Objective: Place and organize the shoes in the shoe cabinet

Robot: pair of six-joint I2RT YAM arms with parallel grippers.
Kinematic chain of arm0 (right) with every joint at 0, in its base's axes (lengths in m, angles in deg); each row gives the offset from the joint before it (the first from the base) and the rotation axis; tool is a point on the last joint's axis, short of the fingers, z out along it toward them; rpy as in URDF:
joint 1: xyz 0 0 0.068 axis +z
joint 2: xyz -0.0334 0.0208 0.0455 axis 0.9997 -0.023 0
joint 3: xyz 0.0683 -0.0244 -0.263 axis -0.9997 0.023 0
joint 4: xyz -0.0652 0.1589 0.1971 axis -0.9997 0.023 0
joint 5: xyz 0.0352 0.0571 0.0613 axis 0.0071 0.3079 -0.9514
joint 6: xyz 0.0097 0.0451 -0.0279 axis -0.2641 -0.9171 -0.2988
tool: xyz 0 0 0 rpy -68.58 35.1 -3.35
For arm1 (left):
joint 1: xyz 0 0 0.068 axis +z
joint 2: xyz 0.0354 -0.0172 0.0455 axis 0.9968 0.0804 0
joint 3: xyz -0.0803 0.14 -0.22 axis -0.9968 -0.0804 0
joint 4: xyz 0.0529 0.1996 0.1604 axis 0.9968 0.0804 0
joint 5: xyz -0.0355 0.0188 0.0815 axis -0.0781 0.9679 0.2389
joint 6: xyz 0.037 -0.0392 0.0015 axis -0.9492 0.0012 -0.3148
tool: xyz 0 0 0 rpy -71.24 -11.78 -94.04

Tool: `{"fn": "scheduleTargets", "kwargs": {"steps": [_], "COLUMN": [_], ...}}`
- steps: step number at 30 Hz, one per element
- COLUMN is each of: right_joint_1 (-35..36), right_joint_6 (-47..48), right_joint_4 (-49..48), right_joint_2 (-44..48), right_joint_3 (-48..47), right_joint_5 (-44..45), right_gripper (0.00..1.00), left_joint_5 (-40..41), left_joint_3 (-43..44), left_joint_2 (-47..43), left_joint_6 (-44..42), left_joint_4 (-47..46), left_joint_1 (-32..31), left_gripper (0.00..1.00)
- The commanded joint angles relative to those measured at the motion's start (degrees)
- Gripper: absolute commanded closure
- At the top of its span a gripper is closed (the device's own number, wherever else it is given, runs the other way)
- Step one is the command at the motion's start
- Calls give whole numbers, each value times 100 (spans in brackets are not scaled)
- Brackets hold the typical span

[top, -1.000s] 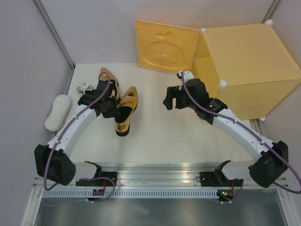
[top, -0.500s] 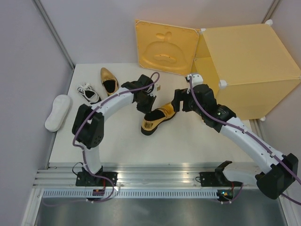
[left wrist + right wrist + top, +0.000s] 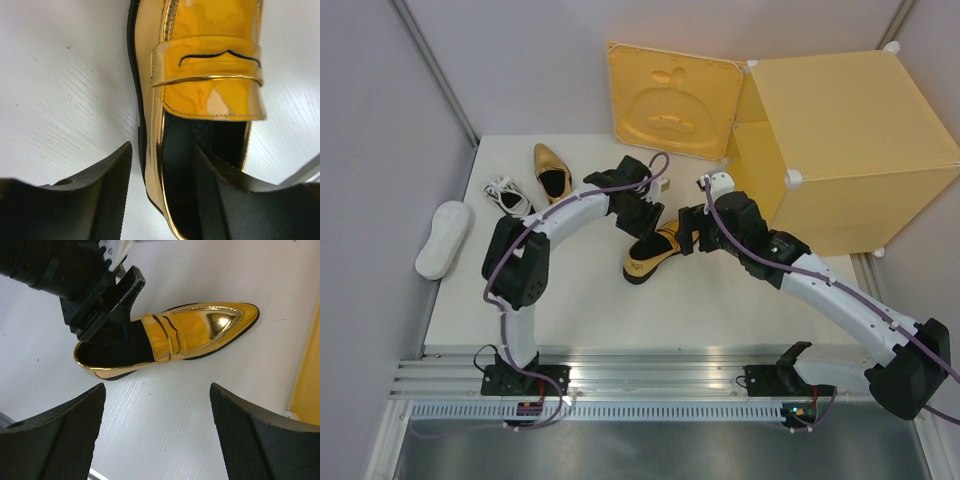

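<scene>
The robot's right gripper needs to move down and to the left in the top view next and lower astride the shoe's heel rim [image 3: 633,268], since the shoe's toe faces the cabinet [image 3: 850,140].
One gold shoe [image 3: 655,255] rests on its sole mid-table, toe toward the shoe cabinet [image 3: 850,140]. My left gripper [image 3: 645,215] is open at the heel end; in the left wrist view the shoe's side wall [image 3: 155,165] stands between its fingers [image 3: 100,200] with gaps on both sides, one finger inside the shoe. My right gripper [image 3: 688,238] hovers wide open just right of that shoe [image 3: 200,332], nothing between its pads [image 3: 270,440]. A second gold shoe [image 3: 552,172] and a white laced shoe [image 3: 503,192] lie at the far left. Another white shoe [image 3: 442,238] lies off the table's left edge.
The cabinet's door [image 3: 672,95] hangs open at the back, left of the cabinet's opening. Grey walls close in on the left and back. The left gripper body [image 3: 100,295] crowds the shoe's heel in the right wrist view.
The left arm carried the gold shoe from the left to mid-table, set it down, and its jaws have opened. The right gripper has moved slightly toward the table's front edge.
</scene>
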Motion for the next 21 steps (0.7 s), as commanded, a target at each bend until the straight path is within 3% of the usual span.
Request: {"fn": "scheduleTargets", "kwargs": {"steps": [1, 6, 10, 16, 21], "right_joint_1": [216, 603, 937, 1526, 1772], "right_joint_6": [135, 223, 267, 223, 135], "right_joint_4": [-51, 80, 177, 396, 897], "right_joint_2": [-104, -306, -614, -1457, -2344], "right_joint_3": [-207, -576, -892, -1481, -2193], "right_joint_5": [-59, -59, -59, 90, 222], "right_gripper": [11, 12, 13, 17, 20], "left_joint_5": [83, 680, 1365, 2192, 2790], "left_joint_3": [-10, -133, -493, -1617, -2609], "left_joint_2": [-773, -1703, -2519, -4197, -5579], "left_joint_6": [140, 527, 1281, 1890, 1952], "left_joint_4": [-282, -352, -387, -379, -317], "left_joint_1": [1, 141, 693, 1730, 2031], "left_gripper": [42, 14, 1, 0, 0]}}
